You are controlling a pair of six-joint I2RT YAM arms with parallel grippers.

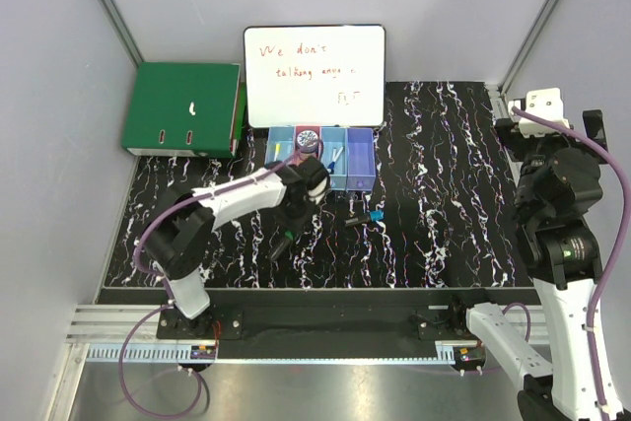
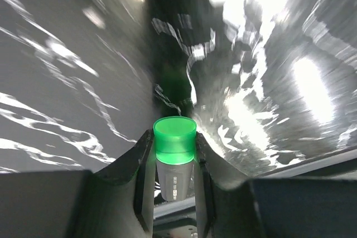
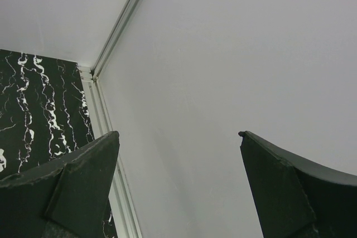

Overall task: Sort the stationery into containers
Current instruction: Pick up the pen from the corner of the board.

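I will next turn my right gripper from the wall onto the marker's grey body [image 1: 279, 249], sticking out free to its left in the top view.
My left gripper [image 2: 174, 157] is shut on a grey marker with a bright green cap [image 2: 174, 137], cap end pointing away from the wrist. In the top view this gripper [image 1: 288, 224] hangs over the dark marbled table in front of the containers, with the green marker [image 1: 279, 244] sticking out below it. The row of four bins [image 1: 320, 157] stands before the whiteboard; a yellow piece [image 1: 287, 150] and a blue pen [image 1: 336, 157] lie in them. A black and blue marker [image 1: 363, 216] lies loose on the table. My right gripper [image 3: 178, 137] is open, empty, and faces the wall.
A whiteboard [image 1: 314, 76] leans behind the bins. A green binder [image 1: 182, 108] lies at the back left. A round patterned object [image 1: 307, 136] sits at the pink-red bin. The right arm [image 1: 557, 194] is folded up at the right table edge.
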